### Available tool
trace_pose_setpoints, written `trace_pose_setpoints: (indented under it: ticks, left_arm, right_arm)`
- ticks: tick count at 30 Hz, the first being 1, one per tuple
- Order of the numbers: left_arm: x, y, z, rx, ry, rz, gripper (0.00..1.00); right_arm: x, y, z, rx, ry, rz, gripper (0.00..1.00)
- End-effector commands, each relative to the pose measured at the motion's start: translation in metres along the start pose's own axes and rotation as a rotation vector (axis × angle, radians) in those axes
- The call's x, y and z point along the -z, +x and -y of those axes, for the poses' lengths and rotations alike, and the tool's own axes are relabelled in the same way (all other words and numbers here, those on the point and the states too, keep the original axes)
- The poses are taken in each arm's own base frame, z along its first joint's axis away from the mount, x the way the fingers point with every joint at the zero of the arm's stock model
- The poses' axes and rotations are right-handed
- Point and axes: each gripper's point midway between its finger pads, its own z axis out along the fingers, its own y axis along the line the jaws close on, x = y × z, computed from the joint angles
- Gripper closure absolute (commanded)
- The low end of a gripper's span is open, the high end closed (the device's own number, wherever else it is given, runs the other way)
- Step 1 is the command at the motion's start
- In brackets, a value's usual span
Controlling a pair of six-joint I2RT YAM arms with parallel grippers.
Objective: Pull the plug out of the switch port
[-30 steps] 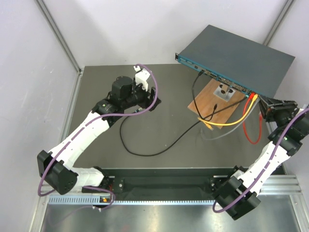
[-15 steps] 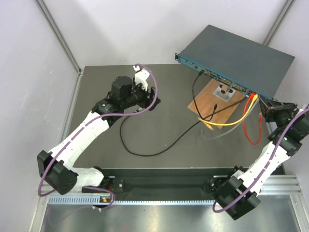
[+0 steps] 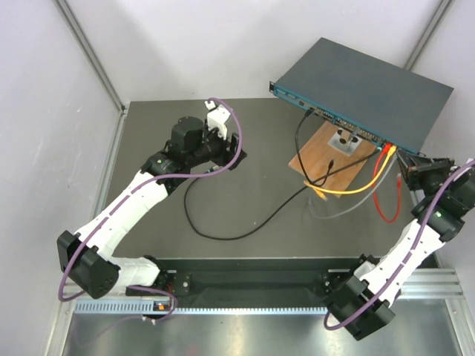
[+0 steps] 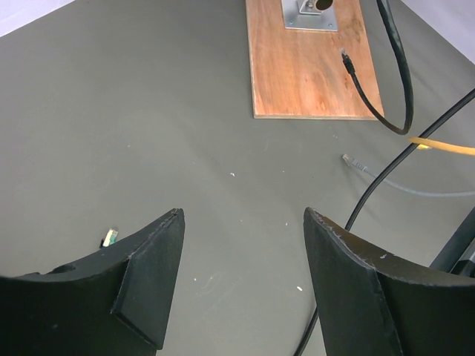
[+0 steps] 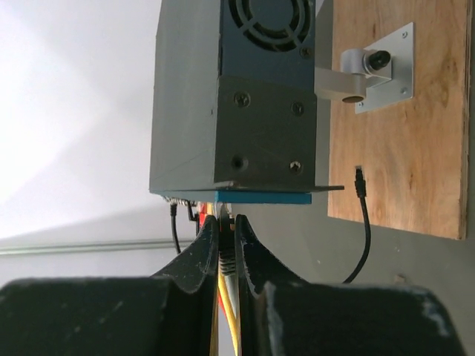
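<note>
My right gripper moves up and turns toward my open, empty left gripper, which stands to its left in the top view, and frees the grey plug next.
The switch (image 3: 364, 85) is a flat dark grey-blue box at the back right, with its teal socket face (image 3: 334, 115) turned toward the table. In the right wrist view I see its end (image 5: 245, 111) and the teal edge (image 5: 263, 197). My right gripper (image 3: 406, 166) (image 5: 225, 216) is at the face's right end, shut on a grey plug (image 5: 227, 256). The plug's tip reaches the teal edge; I cannot tell whether it sits in a socket. My left gripper (image 3: 231, 157) (image 4: 241, 215) is open and empty over bare mat, far from the switch.
A brown wooden board (image 3: 330, 159) (image 4: 312, 67) with a metal bracket lies below the switch. Black (image 3: 223, 236), yellow (image 3: 349, 189) and red (image 3: 386, 208) cables trail across the mat. A loose black plug (image 4: 346, 58) and a loose grey plug (image 4: 349, 159) lie near the board.
My right gripper has drawn back a little from the switch face, toward the near edge, still shut on the plug. The left arm has not moved.
</note>
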Motion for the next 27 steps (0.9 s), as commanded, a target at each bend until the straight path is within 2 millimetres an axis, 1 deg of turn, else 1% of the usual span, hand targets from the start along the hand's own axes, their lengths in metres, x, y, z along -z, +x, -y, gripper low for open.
trace_pose_setpoints:
  ticks: [1,4,5,7,9,10,11,12,13,14,15,16,18,19,20,21,22,24,25,27]
  left_arm:
    - [0.003,-0.001,-0.005,-0.024,-0.018,0.008,0.3]
    - [0.002,0.0,-0.006,-0.03,-0.02,0.007,0.3]
    - [0.002,-0.002,-0.006,-0.033,-0.021,0.011,0.3]
    - [0.002,-0.001,-0.006,-0.035,-0.022,0.005,0.3]
    - [0.003,-0.003,-0.007,-0.038,-0.031,0.007,0.3]
    - [0.003,-0.001,-0.008,-0.037,-0.031,0.003,0.3]
    - [0.003,-0.002,-0.007,-0.038,-0.033,0.006,0.3]
    - [0.003,-0.003,-0.007,-0.04,-0.032,0.009,0.3]
    - [0.003,-0.006,-0.008,-0.04,-0.035,0.012,0.3]
    - [0.002,-0.009,-0.008,-0.041,-0.035,0.015,0.3]
    - [0.001,-0.01,-0.008,-0.041,-0.035,0.016,0.3]
    - [0.001,-0.015,-0.008,-0.041,-0.036,0.025,0.3]
    - [0.0,-0.018,-0.008,-0.031,-0.037,0.03,0.3]
    - [0.001,-0.023,-0.007,-0.028,-0.032,0.041,0.3]
    - [0.0,-0.026,-0.006,-0.016,-0.029,0.047,0.3]
    - [0.001,-0.029,-0.007,-0.007,-0.028,0.056,0.3]
    - [0.001,-0.035,-0.006,-0.001,-0.019,0.068,0.29]
    - [0.002,-0.043,-0.005,0.025,-0.013,0.089,0.27]
    - [0.004,-0.051,-0.003,0.035,0.001,0.108,0.26]
    - [0.007,-0.065,-0.001,0.085,0.024,0.151,0.22]
  right_arm:
    - [0.004,0.014,0.032,-0.027,0.13,-0.045,1.0]
    - [0.001,0.011,0.041,-0.028,0.151,-0.041,1.0]
    - [-0.001,0.014,0.051,-0.051,0.167,-0.043,1.0]
    - [0.0,0.017,0.056,-0.067,0.177,-0.043,1.0]
    - [0.006,0.016,0.051,-0.033,0.196,-0.037,1.0]
    - [0.015,0.018,0.045,-0.033,0.239,-0.044,1.0]
    - [0.02,0.015,0.048,0.007,0.276,-0.026,1.0]
    - [0.024,0.014,0.045,0.011,0.294,-0.019,1.0]
    - [0.032,0.014,0.033,0.026,0.3,-0.012,1.0]
    - [0.038,0.007,0.031,0.064,0.337,0.025,1.0]
    - [0.043,0.006,0.026,0.074,0.352,0.038,1.0]
    - [0.051,0.005,0.01,0.106,0.342,0.043,1.0]
    - [0.058,0.006,-0.006,0.118,0.338,0.04,1.0]
    - [0.063,0.007,-0.024,0.136,0.303,0.04,1.0]
    - [0.072,0.018,-0.024,0.112,0.332,0.008,1.0]
    - [0.076,0.022,-0.029,0.113,0.336,-0.01,1.0]
    - [0.083,0.027,-0.046,0.147,0.297,-0.025,1.0]
    - [0.094,0.037,-0.058,0.165,0.291,-0.055,1.0]
    - [0.099,0.043,-0.077,0.222,0.229,-0.078,1.0]
    - [0.102,0.05,-0.086,0.241,0.197,-0.127,1.0]
